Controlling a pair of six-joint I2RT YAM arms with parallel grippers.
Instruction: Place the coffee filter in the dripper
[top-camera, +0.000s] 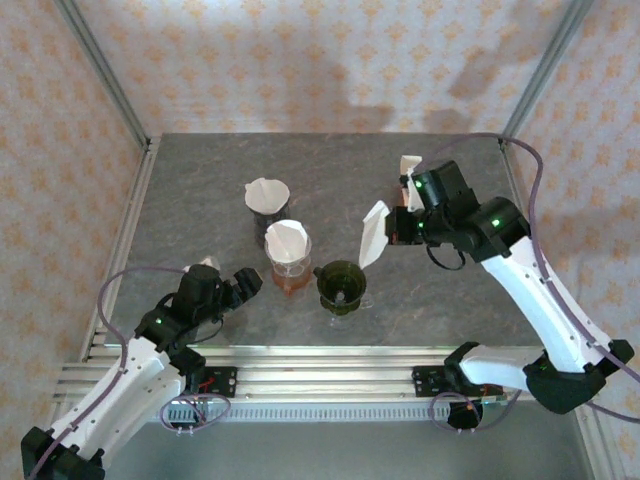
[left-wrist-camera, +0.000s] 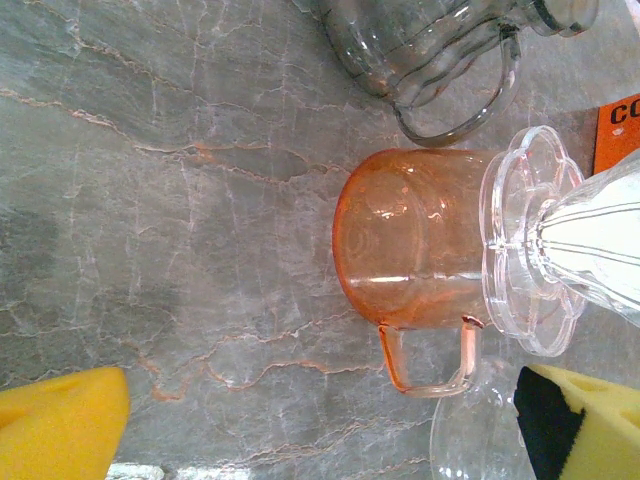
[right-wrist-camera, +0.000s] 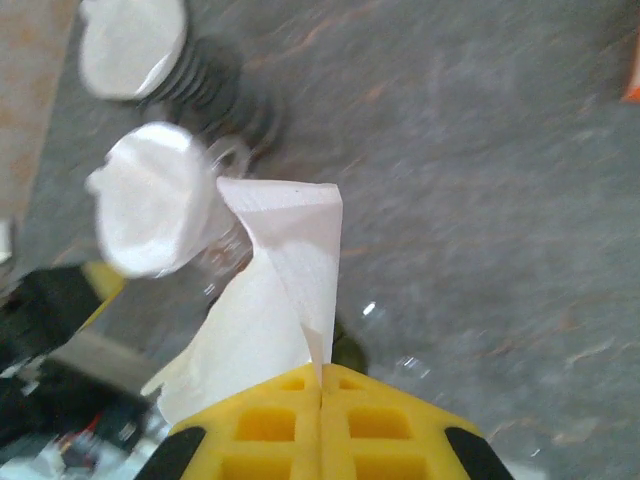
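Note:
The filter will next go back and down toward the empty dark green dripper's opening (top-camera: 341, 281) with the robot's right gripper, which will lower it in and let it go.
My right gripper (top-camera: 397, 228) hangs above the table, shut on a folded white coffee filter (top-camera: 373, 235). In the right wrist view the yellow pads (right-wrist-camera: 290, 425) pinch the filter's (right-wrist-camera: 270, 300) lower edge, and the paper fans out up and to the left. The empty dark green dripper (top-camera: 341, 287) stands on a clear glass vessel just below and left of the filter; a sliver of it (right-wrist-camera: 348, 350) peeks past the paper. My left gripper (top-camera: 243, 284) is open and low, left of the orange cup (top-camera: 290, 277), with nothing between its yellow fingers (left-wrist-camera: 60, 425).
A clear dripper (left-wrist-camera: 525, 240) holding a white filter (left-wrist-camera: 610, 230) sits on the orange cup (left-wrist-camera: 410, 240). Behind it another filter-lined dripper (top-camera: 267, 196) rests on a ribbed glass carafe (left-wrist-camera: 430, 50). Metal rails (top-camera: 320, 375) run along the near edge.

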